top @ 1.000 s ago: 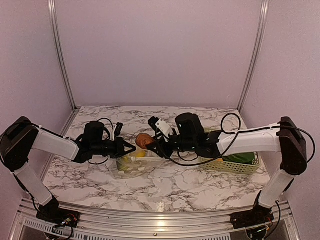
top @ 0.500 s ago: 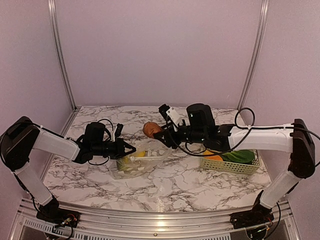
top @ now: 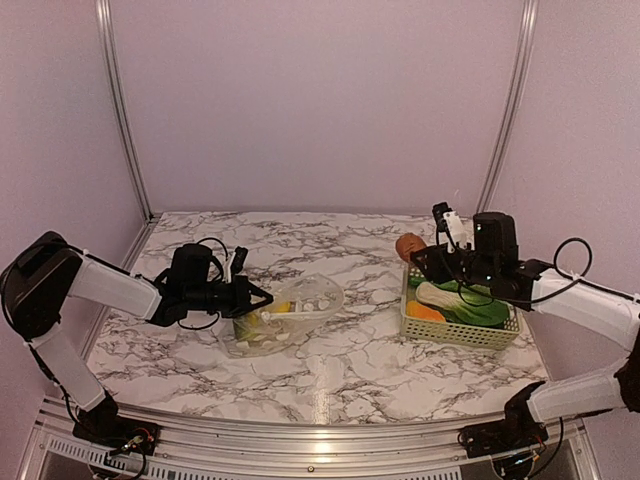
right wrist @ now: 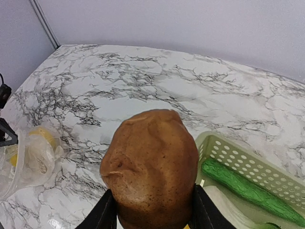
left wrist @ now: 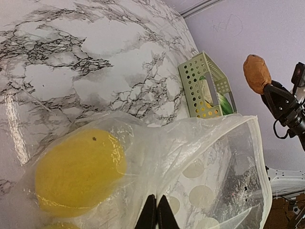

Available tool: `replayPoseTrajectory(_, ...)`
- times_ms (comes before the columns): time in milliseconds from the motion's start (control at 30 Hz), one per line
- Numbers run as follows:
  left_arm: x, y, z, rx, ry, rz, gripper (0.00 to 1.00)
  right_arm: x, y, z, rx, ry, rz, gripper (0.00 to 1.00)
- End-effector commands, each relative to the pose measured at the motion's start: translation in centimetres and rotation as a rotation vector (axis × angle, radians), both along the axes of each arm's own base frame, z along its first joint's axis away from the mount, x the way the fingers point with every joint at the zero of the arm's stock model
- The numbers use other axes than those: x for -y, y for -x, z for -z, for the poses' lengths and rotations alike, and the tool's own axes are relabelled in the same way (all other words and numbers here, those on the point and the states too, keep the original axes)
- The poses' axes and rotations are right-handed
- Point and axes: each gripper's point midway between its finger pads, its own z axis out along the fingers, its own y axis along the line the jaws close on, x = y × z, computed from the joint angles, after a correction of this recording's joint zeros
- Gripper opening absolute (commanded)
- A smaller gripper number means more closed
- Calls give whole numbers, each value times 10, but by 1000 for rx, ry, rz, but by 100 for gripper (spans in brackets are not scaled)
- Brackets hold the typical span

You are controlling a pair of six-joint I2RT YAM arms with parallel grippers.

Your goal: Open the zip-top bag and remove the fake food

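Observation:
I will move my right gripper to the right in the top view and down, over the long green piece (top: 446, 285), to release, because the potato (top: 410, 246) is hanging above the basket's rim.
The clear dotted zip-top bag (top: 290, 312) lies open at the table's middle left with a yellow toy fruit (left wrist: 78, 169) inside. My left gripper (top: 258, 297) is shut on the bag's plastic (left wrist: 190, 157) at its left edge. My right gripper (top: 418, 256) is shut on a brown toy potato (top: 410, 246), held above the left end of the yellow-green lattice basket (top: 455, 330). In the right wrist view the potato (right wrist: 151, 169) fills the space between my fingers. Green, orange and white toy food (top: 465, 303) lies in the basket.
The basket (right wrist: 248, 167) stands at the right of the marble table, with a long green piece (right wrist: 248, 191) in it. Metal frame posts rise at the back corners, and purple walls enclose the table.
My right arm has carried the brown potato from above the bag to the right, to above the basket's left end. The left gripper has kept its hold on the bag.

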Motion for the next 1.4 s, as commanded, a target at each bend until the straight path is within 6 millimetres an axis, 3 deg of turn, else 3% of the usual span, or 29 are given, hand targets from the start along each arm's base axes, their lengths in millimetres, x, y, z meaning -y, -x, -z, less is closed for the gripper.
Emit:
replayPoseTrajectory(0, 4, -5, -1, 10, -5, 11, 0, 53, -1, 26, -124, -17, 148, 32)
replayPoseTrajectory(267, 5, -6, -2, 9, -7, 13, 0, 120, 0, 60, -241, -53, 358, 34)
replayPoseTrajectory(467, 4, -5, -3, 12, -15, 14, 0, 161, 4, 72, -256, -16, 519, 42)
replayPoseTrajectory(633, 4, -5, -5, 14, -10, 14, 0, 180, 7, 85, -292, 33, 603, 60)
replayPoseTrajectory(800, 4, -6, -7, 16, -9, 14, 0, 180, 3, 77, -278, 32, 604, 79)
replayPoseTrajectory(1000, 4, -7, -10, 28, -18, 14, 0, 149, -9, 46, -200, -37, 419, 78)
replayPoseTrajectory(1367, 13, -2, -12, 33, -8, 29, 0, 23, -15, -24, -68, -174, 33, 68)
